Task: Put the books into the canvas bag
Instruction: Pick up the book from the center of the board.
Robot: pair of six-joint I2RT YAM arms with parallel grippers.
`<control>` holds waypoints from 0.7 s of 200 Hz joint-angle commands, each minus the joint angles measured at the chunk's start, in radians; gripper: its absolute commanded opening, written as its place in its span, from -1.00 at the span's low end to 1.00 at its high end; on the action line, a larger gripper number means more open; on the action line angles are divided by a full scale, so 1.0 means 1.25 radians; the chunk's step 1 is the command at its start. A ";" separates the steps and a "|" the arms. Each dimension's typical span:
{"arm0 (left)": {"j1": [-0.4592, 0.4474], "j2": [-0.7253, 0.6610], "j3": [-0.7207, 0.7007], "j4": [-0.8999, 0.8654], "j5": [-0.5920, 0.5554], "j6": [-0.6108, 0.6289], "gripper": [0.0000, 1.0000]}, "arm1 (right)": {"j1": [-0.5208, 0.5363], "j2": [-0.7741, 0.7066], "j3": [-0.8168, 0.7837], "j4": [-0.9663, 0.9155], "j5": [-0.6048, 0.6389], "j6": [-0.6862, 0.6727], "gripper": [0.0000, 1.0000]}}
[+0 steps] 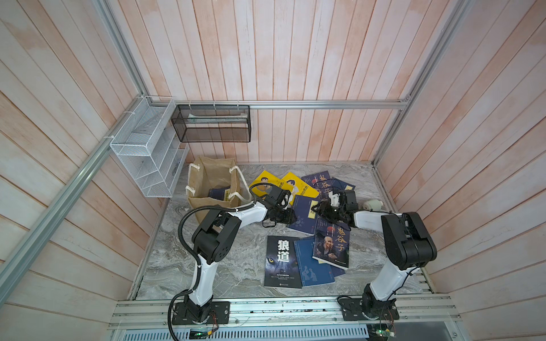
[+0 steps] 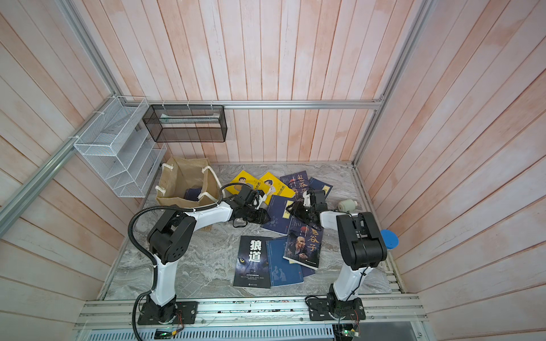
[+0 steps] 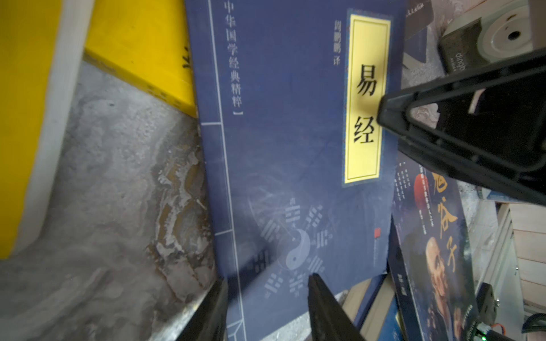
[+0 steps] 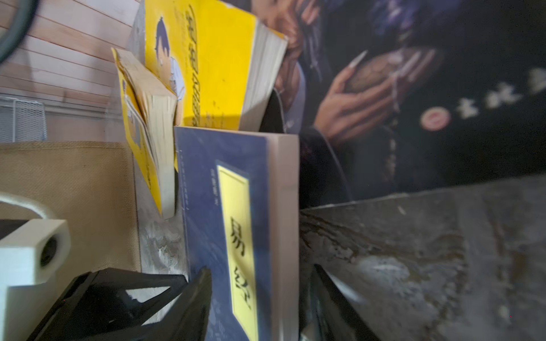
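I should next move my right gripper slightly toward my left gripper and close its fingers on the navy book's page edge [image 1: 316, 215] [image 4: 284, 278], because that edge is already between them.
The tan canvas bag [image 1: 206, 180] stands open at the back left with one navy book [image 1: 220, 193] inside. The other books lie scattered on the marble top: two yellow covers [image 1: 298, 186], a wolf-eye cover [image 1: 282, 261], a portrait cover [image 1: 332, 245]. A navy book with a yellow label [image 1: 304, 218] [image 3: 280, 133] [image 4: 236, 206] lies between my grippers. My left gripper [image 1: 291, 218] [image 3: 266, 307] is open, straddling its spine edge. My right gripper [image 1: 314, 208] [image 4: 261, 298] is open around its page edge, with a gap at one finger.
A white wire basket [image 1: 147, 150] and a black mesh basket [image 1: 211, 124] hang on the back left walls. A white roll [image 1: 373, 204] lies at the right edge, and a blue disc [image 2: 389, 239] sits behind my right arm. An aluminium rail [image 1: 266, 307] runs along the front.
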State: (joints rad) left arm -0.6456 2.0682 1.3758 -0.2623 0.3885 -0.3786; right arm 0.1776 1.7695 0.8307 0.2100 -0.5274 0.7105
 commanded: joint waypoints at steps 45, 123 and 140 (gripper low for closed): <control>0.013 0.022 -0.067 0.008 -0.011 -0.005 -0.05 | 0.008 0.025 -0.008 0.128 -0.105 0.023 0.03; 0.033 -0.008 -0.102 0.024 -0.008 -0.003 -0.05 | 0.055 -0.024 0.001 0.133 -0.086 0.021 -0.90; 0.040 -0.032 -0.099 0.009 -0.007 0.002 -0.05 | 0.066 -0.049 0.003 0.129 -0.072 0.013 -1.00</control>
State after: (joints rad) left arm -0.6144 2.0510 1.2827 -0.1616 0.4126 -0.3862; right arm 0.2352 1.7653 0.8280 0.3599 -0.6250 0.7399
